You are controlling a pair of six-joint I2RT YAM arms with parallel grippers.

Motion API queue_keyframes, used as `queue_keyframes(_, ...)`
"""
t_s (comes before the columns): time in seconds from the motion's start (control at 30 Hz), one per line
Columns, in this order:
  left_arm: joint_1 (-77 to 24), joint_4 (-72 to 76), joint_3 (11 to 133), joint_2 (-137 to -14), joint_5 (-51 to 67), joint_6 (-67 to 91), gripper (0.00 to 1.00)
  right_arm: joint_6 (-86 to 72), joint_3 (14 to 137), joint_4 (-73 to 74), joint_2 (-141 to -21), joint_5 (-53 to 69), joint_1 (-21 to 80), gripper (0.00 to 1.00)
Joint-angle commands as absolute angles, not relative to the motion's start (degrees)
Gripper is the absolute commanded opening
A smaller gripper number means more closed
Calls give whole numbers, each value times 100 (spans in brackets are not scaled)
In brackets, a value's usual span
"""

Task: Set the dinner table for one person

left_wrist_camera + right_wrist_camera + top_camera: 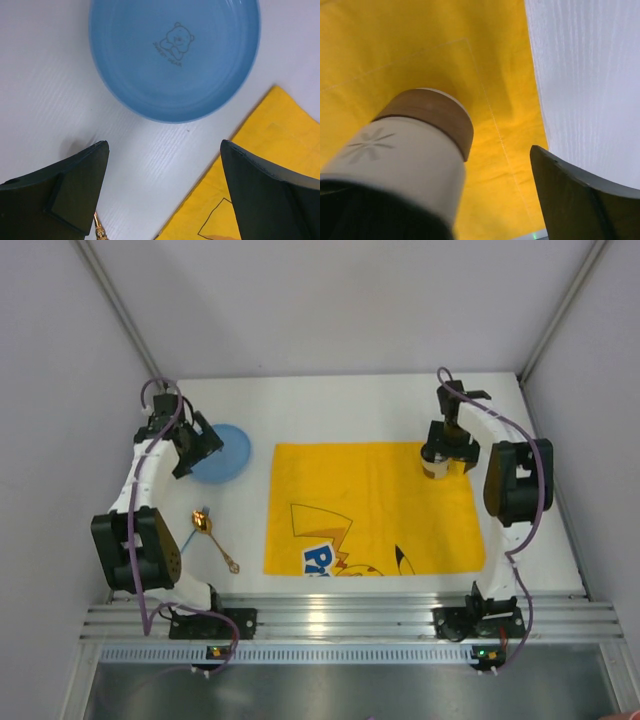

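Observation:
The plate's rim is still beyond my left gripper's empty fingers, so I should move it down with open fingers onto that rim by the plate's side (195, 475).
The white dinner table (380, 405) carries a yellow cartoon-print mat (370, 505) at its centre. A blue plate (228, 452) with a small bear print lies left of the mat. My left gripper (197, 447) hovers at the plate's left edge; in the left wrist view it (165, 145) is open and empty, with the plate (175, 55) just beyond the fingertips. A cream cup with a brown band (420, 145) is over the mat's far right corner (436, 467). My right gripper (492, 165) is open astride its rim, the left finger inside the cup. The cup lies against the left finger, and a gap separates it from the right finger (575, 195).
A gold spoon (212, 535) lies on the table near the left arm, its handle tip showing in the left wrist view (98, 231). Grey walls close in the table on three sides. An aluminium rail (340, 615) runs along the near edge.

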State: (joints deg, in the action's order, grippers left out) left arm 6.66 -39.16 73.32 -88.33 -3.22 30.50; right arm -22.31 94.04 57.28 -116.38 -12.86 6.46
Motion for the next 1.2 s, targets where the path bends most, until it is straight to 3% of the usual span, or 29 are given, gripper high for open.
queue_keyframes(0.0,878,-3490,7164,-8745,-79,3050,98,-2311,9115,5441,-11444,-1354,598,92)
queue_keyframes(0.03,931,-3420,7128,-8745,-62,3050,98,-2320,9079,5432,-11417,-1371,598,100)
queue_keyframes(0.63,1397,-2585,6794,-9597,106,3041,95,-2602,9281,6591,-8887,-1125,606,100)
queue_keyframes(0.87,1406,-2231,6705,-10186,185,3050,93,-2628,8816,6916,-7964,-896,606,100)
queue_keyframes(1.03,1398,-2145,6812,-10652,53,3339,88,-2637,8220,6979,-7489,-1028,598,100)
queue_keyframes(1.13,1397,-1926,6794,-10793,-193,3445,80,-2637,7964,6987,-7322,-1063,571,100)
queue_keyframes(1.17,1397,-1881,6794,-10819,-246,3471,72,-2628,7919,6987,-7295,-1063,571,100)
